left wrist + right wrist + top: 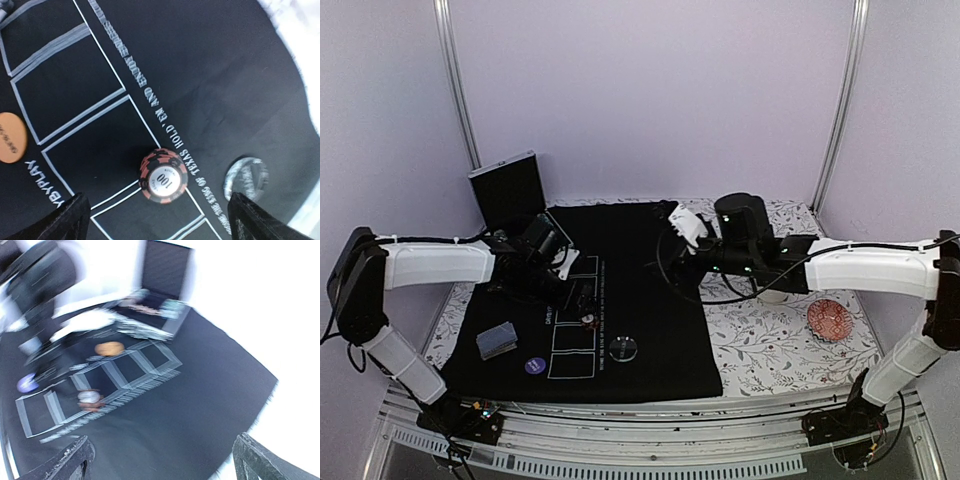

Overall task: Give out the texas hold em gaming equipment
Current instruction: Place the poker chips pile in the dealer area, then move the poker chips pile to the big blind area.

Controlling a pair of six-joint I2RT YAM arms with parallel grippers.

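Observation:
I will next move my left gripper down and to the right in the top view, its open fingers around the striped chip stack [589, 321] [163, 176], since the stack stands below them.
On the black mat [650, 300] a stack of red-and-black striped chips [163, 176] marked 100 stands on a white line of the printed card boxes. My left gripper [160, 227] hovers above it, open and empty, with the stack [588, 320] just ahead of its fingers. An orange disc [9, 137] lies to one side and a clear disc [246, 177] to the other. A deck of cards [497, 340] and a purple disc [534, 366] lie near the mat's front left. My right gripper [165, 467] hangs open and empty over the mat's right edge [672, 240].
A black case [508, 190] stands propped at the mat's back left. A small reddish dish [828, 318] sits on the flowered cloth to the right. A cream cup [775, 295] shows partly behind my right arm. The right wrist view is blurred.

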